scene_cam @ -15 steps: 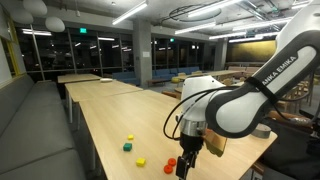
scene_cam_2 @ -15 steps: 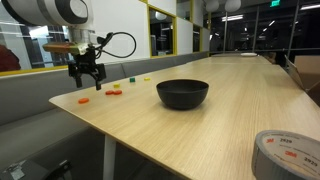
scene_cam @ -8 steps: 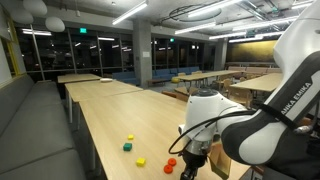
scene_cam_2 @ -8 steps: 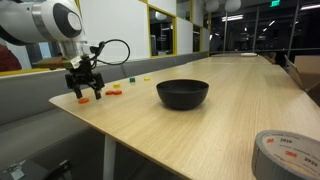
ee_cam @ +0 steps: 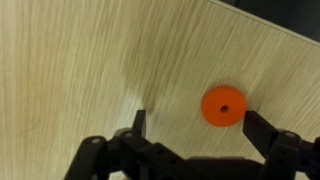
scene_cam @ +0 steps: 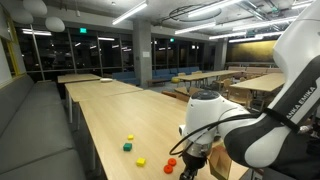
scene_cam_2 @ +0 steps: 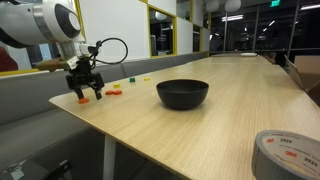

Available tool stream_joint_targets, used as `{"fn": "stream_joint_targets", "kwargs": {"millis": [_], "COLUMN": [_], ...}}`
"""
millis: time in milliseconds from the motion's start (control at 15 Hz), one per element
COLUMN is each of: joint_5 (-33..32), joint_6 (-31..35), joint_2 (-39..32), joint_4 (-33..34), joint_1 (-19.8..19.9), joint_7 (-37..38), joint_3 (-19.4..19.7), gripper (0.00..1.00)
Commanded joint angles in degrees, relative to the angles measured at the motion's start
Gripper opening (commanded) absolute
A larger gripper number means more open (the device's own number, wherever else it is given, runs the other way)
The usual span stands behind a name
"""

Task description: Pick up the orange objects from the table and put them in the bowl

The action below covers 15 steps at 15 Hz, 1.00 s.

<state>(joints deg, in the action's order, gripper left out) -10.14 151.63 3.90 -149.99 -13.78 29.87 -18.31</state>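
Note:
The orange disc's rim [ee_cam: 223, 106] is closer to one finger, so next I should move my gripper a little to the right in the wrist view, stay low, and close around it.
An orange disc with a centre hole [ee_cam: 222, 106] lies flat on the wooden table, between my fingers and nearer the right one. My gripper [ee_cam: 198, 125] is open and empty, low over the table around the disc. In both exterior views the gripper [scene_cam: 188, 166] [scene_cam_2: 85, 93] sits at the table near the orange pieces [scene_cam: 170, 162] [scene_cam_2: 114, 91]. The black bowl [scene_cam_2: 183, 93] stands apart, further along the table, and is empty as far as I can see.
A yellow block [scene_cam: 141, 161], a green block [scene_cam: 127, 147] and another yellow block [scene_cam: 130, 137] lie near the orange pieces. A roll of grey tape [scene_cam_2: 288, 155] sits near the table edge. The table edge [scene_cam_2: 75, 103] is close to the gripper.
The gripper has come down from above the table to just over the orange disc, still open. In the last half second it has barely moved.

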Motion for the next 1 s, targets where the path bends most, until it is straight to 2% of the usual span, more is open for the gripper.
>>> {"fn": "stream_joint_targets", "kwargs": {"millis": [0, 533, 600, 667, 933], "joint_5": [2.67, 6.53, 6.19, 5.86, 5.32], "joint_6": [0.71, 0.45, 0.47, 0.21, -0.07], "joint_2": [-0.46, -1.18, -1.27, -1.32, -1.20], "joint_4": [0.54, 0.95, 0.97, 1.02, 1.46], "joint_1": [-0.75, -1.74, -1.73, -1.71, -1.70], "joint_7": [-0.07, -0.20, -0.12, 0.06, 0.45], "joint_3": [-0.06, -0.28, -0.27, -0.25, -0.25], "gripper": [1.00, 1.00, 0.75, 0.74, 0.42]}}
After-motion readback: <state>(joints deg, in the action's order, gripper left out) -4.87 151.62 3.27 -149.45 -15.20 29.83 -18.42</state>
